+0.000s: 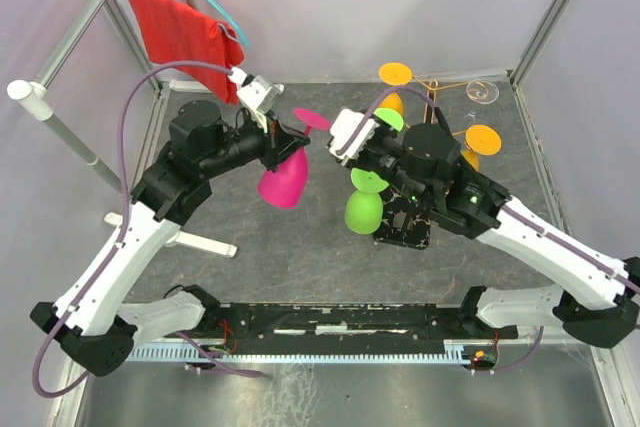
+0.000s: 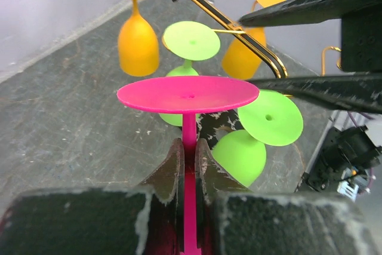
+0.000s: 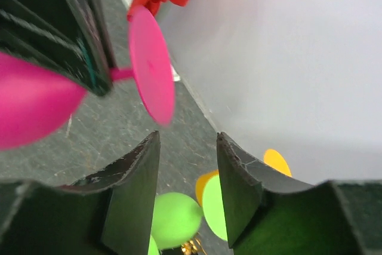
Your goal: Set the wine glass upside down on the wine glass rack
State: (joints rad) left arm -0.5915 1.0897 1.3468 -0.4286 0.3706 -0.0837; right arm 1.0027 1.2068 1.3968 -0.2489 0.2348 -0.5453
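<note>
The rack's empty ring lies beyond green glasses from my left gripper. My gripper will swing back and right in the top view, releasing the pink glass there.
A pink wine glass hangs above the table with its foot up and its bowl down. My left gripper is shut on its stem, just under the foot. My right gripper stands open with nothing between its fingers, close beside the pink foot; in the top view it is just right of the glass. The wine glass rack, gold wire on a black base, stands behind the right arm. Upside down on it hang orange glasses and green glasses.
A clear glass hangs at the rack's far right. A red cloth hangs on a hanger from a white stand at the back left. Enclosure walls close the table at the back and sides.
</note>
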